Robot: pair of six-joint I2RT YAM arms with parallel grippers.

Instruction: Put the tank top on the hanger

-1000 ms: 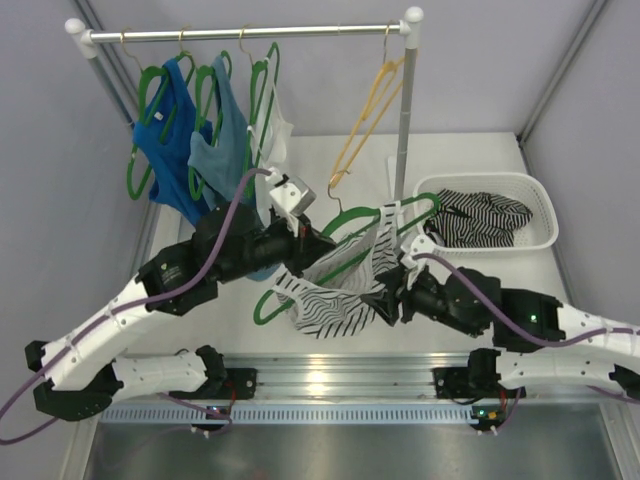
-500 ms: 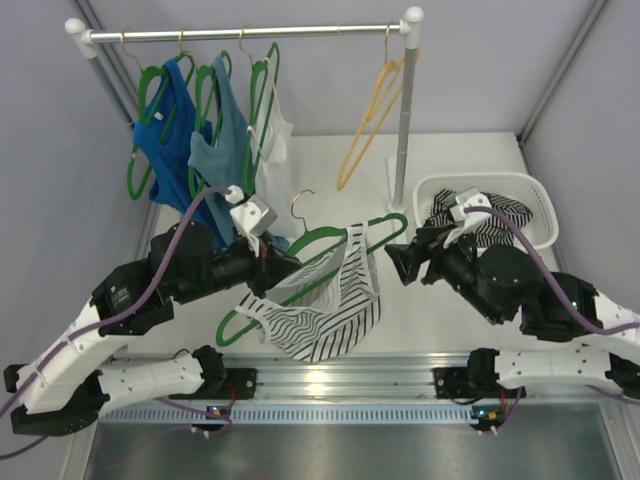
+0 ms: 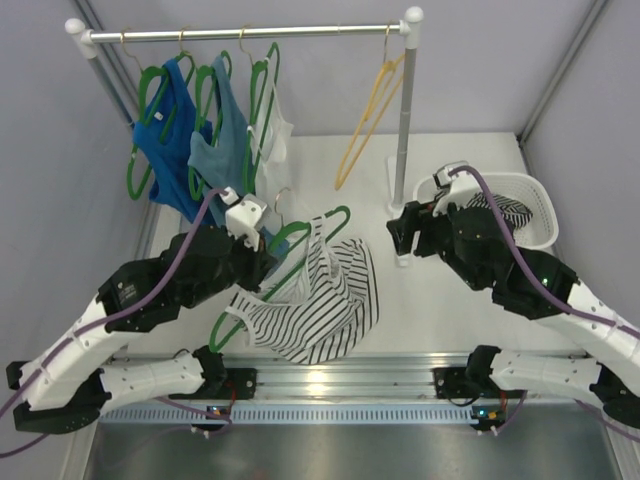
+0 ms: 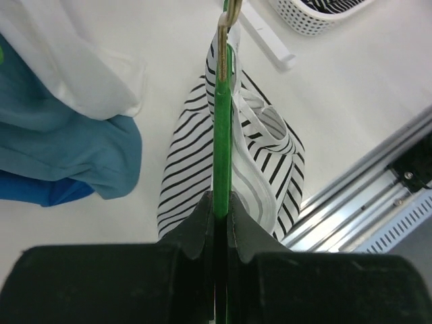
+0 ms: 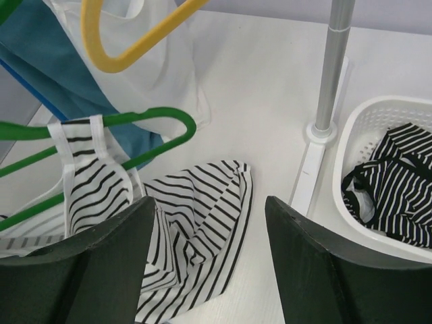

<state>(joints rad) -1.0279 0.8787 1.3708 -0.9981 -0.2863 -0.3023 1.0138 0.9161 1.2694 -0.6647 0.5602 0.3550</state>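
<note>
The green hanger in my left gripper goes up and outward to the bare part of the bar [image 3: 300, 33] next, because the bar is free beside the yellow hanger.
The tank top [image 3: 322, 300], white with thin black stripes, hangs by its straps from the green hanger [image 3: 300, 240], and its lower part lies crumpled on the table. My left gripper [image 3: 262, 262] is shut on the hanger's bar. In the left wrist view the hanger [image 4: 223, 121] runs straight out from between the shut gripper [image 4: 221, 202], with the tank top [image 4: 185, 155] draped on both sides. My right gripper [image 3: 398, 232] is open and empty, raised beside the rack post. In its view the gripper [image 5: 210, 202] hangs above the tank top [image 5: 202, 216] and the hanger's end [image 5: 155, 118].
A rail [image 3: 240, 33] at the back holds several green hangers with blue [image 3: 165, 140], teal [image 3: 222, 140] and white tops, plus a bare yellow hanger [image 3: 368, 120]. The rack post [image 3: 403, 130] stands by my right gripper. A white basket [image 3: 540, 200] holds a darker striped garment [image 5: 395, 182].
My right gripper has left the tank top and drawn back up and right toward the basket. My left gripper has swung the hanger left and a little to the front, and the tank top's hem now rests on the table.
</note>
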